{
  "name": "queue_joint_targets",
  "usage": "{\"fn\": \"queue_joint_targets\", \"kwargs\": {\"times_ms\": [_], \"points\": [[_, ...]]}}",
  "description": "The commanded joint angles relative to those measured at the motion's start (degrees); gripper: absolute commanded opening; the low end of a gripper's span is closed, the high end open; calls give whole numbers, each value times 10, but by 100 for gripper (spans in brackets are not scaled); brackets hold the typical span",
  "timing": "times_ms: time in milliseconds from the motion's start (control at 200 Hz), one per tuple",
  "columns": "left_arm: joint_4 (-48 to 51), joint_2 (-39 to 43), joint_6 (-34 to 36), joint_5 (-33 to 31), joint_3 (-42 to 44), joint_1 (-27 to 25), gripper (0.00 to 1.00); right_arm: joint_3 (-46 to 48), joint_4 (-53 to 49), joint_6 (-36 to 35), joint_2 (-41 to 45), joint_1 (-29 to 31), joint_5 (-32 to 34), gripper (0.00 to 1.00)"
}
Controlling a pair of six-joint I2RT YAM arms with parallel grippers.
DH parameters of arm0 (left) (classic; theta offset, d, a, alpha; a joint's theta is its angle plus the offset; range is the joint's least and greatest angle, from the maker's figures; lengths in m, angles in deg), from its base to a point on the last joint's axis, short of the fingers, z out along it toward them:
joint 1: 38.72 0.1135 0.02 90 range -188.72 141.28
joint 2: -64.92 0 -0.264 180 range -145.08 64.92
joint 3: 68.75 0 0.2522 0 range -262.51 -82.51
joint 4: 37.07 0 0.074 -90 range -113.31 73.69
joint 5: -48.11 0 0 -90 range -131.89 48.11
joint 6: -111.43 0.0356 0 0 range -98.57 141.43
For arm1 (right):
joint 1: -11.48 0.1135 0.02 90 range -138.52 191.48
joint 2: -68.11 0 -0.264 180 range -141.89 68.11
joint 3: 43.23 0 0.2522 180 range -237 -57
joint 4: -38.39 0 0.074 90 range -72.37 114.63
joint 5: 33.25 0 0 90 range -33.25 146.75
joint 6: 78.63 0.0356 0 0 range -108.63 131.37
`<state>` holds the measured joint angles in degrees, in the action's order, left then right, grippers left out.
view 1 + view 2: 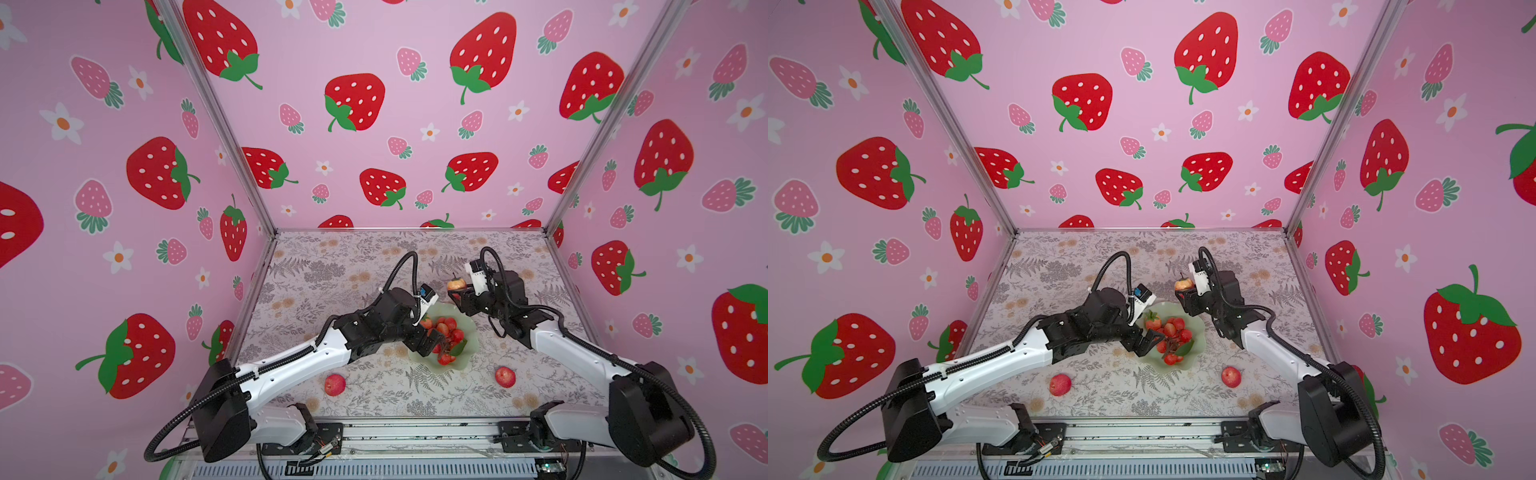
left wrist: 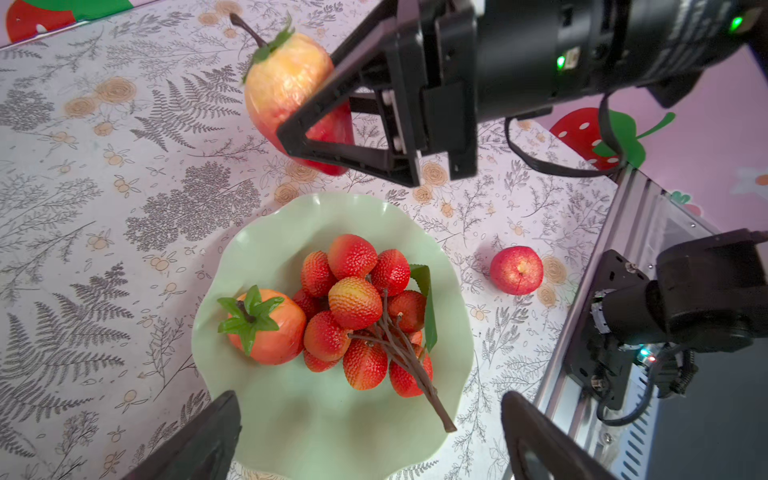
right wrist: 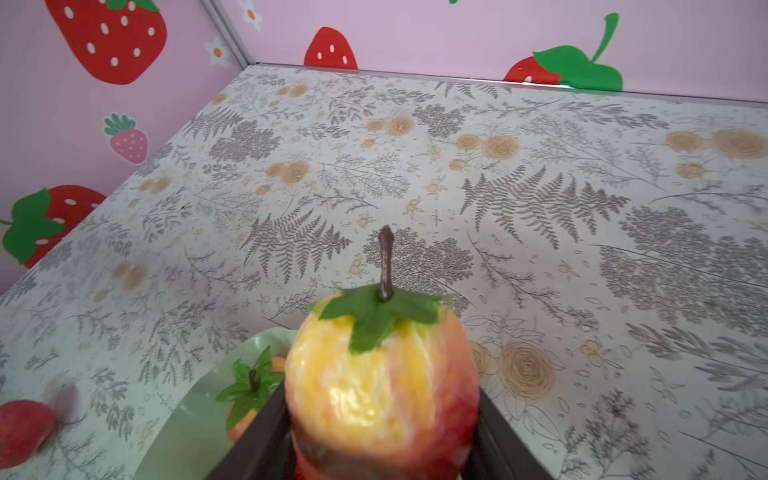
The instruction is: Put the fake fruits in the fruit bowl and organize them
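Observation:
The right gripper moves over the bowl's rim and down into the bowl's far part (image 1: 1166, 308) beside the orange-red fruit next to release the yellow-red fruit, since that spot is bare.
The pale green fruit bowl (image 1: 468, 337) (image 1: 1198, 332) (image 2: 316, 419) (image 3: 183, 419) sits mid-table. In it lie a bunch of small red balls (image 1: 448, 330) (image 2: 357, 307) on a brown stem and an orange-red fruit with a green leaf cap (image 2: 270, 332) (image 1: 1152, 322). My left gripper (image 1: 435, 342) (image 1: 1150, 338) (image 2: 370, 405) hangs open over the bowl's near-left side, holding nothing. My right gripper (image 1: 455, 291) (image 1: 1183, 292) (image 3: 380, 419) is shut on a yellow-red fruit (image 1: 456, 284) (image 2: 286, 83) (image 3: 382, 386), lifted just behind the bowl's far rim.
Two round red fruits rest on the floral tabletop in front of the bowl, one at the left (image 1: 335, 384) (image 1: 1060, 384) and one at the right (image 1: 505, 377) (image 1: 1231, 377) (image 2: 516, 270). Pink strawberry-print walls enclose three sides. A metal rail (image 1: 415, 432) runs along the front edge.

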<state>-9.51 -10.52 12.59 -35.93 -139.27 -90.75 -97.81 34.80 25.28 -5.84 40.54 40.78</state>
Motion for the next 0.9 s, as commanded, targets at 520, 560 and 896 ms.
{"fn": "queue_joint_targets", "kwargs": {"times_ms": [520, 560, 896], "points": [[2, 52, -17, -50, 31, 0, 99, 2, 20, -10, -79, 60, -25, 49], [3, 52, -16, -51, 31, 0, 99, -2, 21, -12, -84, 61, -20, 49], [-1, 49, -21, -50, 31, 0, 99, -26, 4, -28, -126, 62, -9, 50]]}}
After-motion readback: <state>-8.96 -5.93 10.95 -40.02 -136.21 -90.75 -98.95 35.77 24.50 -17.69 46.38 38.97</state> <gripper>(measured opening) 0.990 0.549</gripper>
